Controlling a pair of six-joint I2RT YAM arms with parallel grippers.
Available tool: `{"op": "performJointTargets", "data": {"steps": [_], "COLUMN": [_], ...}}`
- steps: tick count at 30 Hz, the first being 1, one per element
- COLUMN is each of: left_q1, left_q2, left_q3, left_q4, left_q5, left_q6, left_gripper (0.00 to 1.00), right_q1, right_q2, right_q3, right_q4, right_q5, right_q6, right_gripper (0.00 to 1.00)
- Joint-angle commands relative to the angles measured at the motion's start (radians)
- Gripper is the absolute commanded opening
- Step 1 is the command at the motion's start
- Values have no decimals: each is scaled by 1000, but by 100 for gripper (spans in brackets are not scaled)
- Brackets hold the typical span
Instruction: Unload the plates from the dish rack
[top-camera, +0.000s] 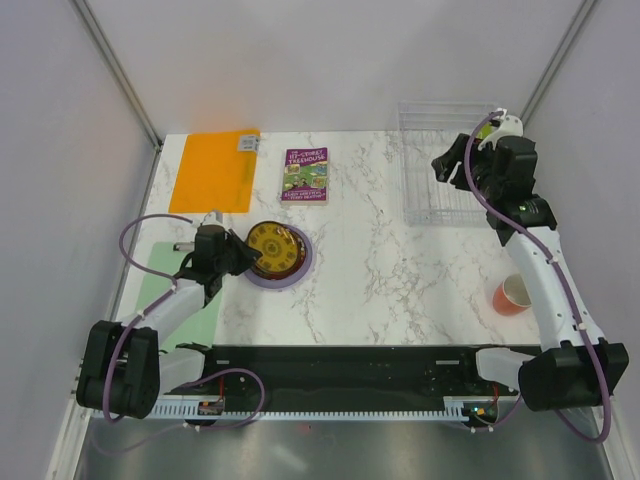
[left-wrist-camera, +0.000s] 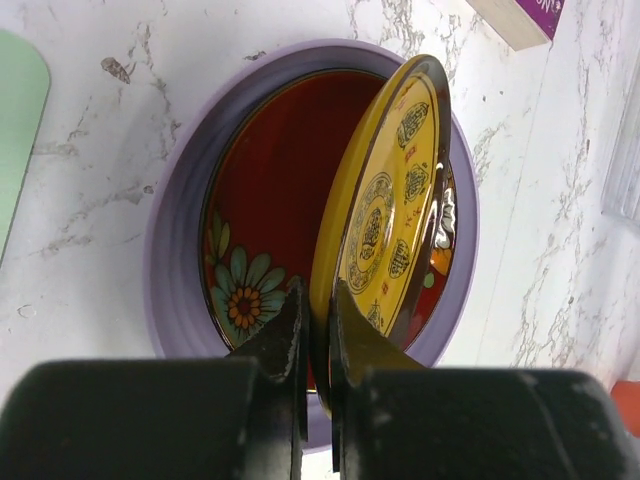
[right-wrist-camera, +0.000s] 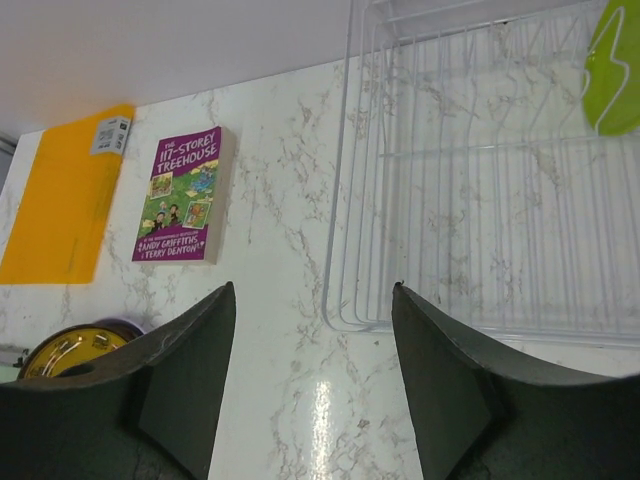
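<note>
I will turn my right gripper and move it to the right in the top view next, down onto the lime-green plate's rim (right-wrist-camera: 612, 72), because that plate is the only one standing in the rack (right-wrist-camera: 480, 200).
The lavender plate (top-camera: 287, 283) lies flat on the table left of centre, with the red patterned plate (left-wrist-camera: 270, 190) lying in it. My left gripper (left-wrist-camera: 315, 292) is shut on the near rim of the yellow patterned plate (left-wrist-camera: 385, 200), which it holds tilted over the red one. In the top view the left gripper (top-camera: 238, 256) is at the stack's left side. The clear dish rack (right-wrist-camera: 480, 200) stands at the back right. The lime-green plate (right-wrist-camera: 612, 70) stands in its far right end. My right gripper (right-wrist-camera: 313, 290) is open and empty, above the rack's left near corner (top-camera: 425, 195).
An orange flat mat (top-camera: 215, 170) lies at the back left, with a purple book (top-camera: 306, 175) to its right. A pale green mat (top-camera: 160, 280) lies under the left arm. An orange cup (top-camera: 512, 293) stands near the right edge, beside the right arm.
</note>
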Motion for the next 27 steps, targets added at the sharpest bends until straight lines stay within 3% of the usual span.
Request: {"op": "performJointTargets", "data": {"steps": [1, 3, 4, 5, 7, 13, 16, 20, 27], "left_q1": [3, 3, 3, 3, 3, 3, 3, 2, 2], "left_q2": [3, -2, -5, -5, -2, -2, -2, 10, -13], "left_q3": [-14, -14, -14, -15, -17, -19, 15, 148, 216], "left_q4": [4, -4, -10, -10, -11, -22, -71, -284, -344], "left_q5": [-13, -9, 0, 6, 19, 25, 16, -59, -96], "left_q6": [-29, -35, -37, -39, -39, -16, 42, 136, 205], "left_gripper": [24, 44, 62, 71, 82, 100, 100, 100, 100], "right_q1": [-21, -26, -32, -35, -41, -47, -52, -58, -92], "right_q2": [23, 42, 65, 80, 129, 249, 322, 433, 652], "right_q3": [64, 85, 111, 124, 162, 231, 288, 369, 529], "right_q4": [-22, -47, -57, -73, -90, -104, -104, -90, -58], "right_q5": [47, 117, 159, 197, 290, 478, 564, 702, 751], "right_q6": [-52, -74, -82, -91, -110, -131, -141, -180, -240], "right_gripper": [72, 72, 72, 72, 72, 72, 72, 72, 73]}}
